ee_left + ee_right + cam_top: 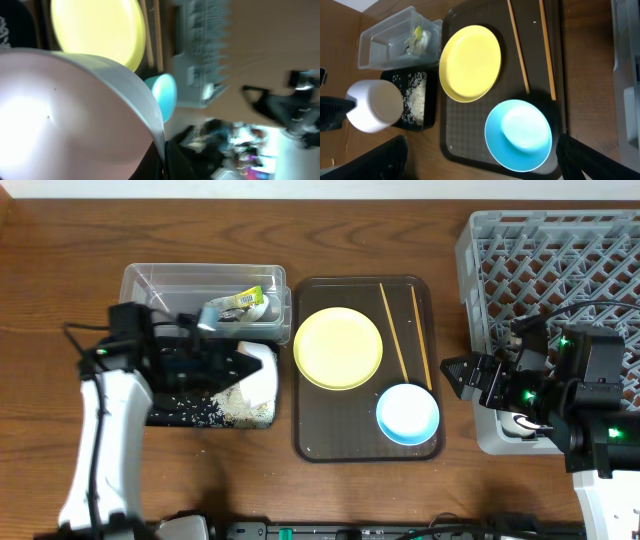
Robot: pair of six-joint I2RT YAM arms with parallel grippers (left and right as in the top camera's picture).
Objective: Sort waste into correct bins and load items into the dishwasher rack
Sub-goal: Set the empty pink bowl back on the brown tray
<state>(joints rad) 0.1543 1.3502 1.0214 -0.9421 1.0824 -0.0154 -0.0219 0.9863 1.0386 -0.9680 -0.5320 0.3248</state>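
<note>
My left gripper swings over the serving tray next, levels the white bowl and lowers it to release beside the blue bowl (408, 414), as the serving tray's near corner (326, 423) is bare.
My left gripper (238, 366) is shut on the rim of the white bowl (263, 370) and holds it tilted on its side over the black tray (170, 412), where white rice (235, 408) lies. The bowl fills the lower left of the left wrist view (65, 115). The green-and-yellow wrapper (238, 304) lies in the clear tub (160, 280). The yellow plate (338, 348), two chopsticks (392, 330) and the blue bowl (408, 414) sit on the brown serving tray (320, 440). My right gripper (452, 370) is open and empty between that tray and the grey rack (560, 250); it hangs beside the blue bowl (519, 134).
A small white object (522, 423) shows in the rack's near corner, partly hidden under the right arm. The tub and black tray stand close beside the serving tray's left edge. Bare wooden table (60, 240) lies at the far left and along the front.
</note>
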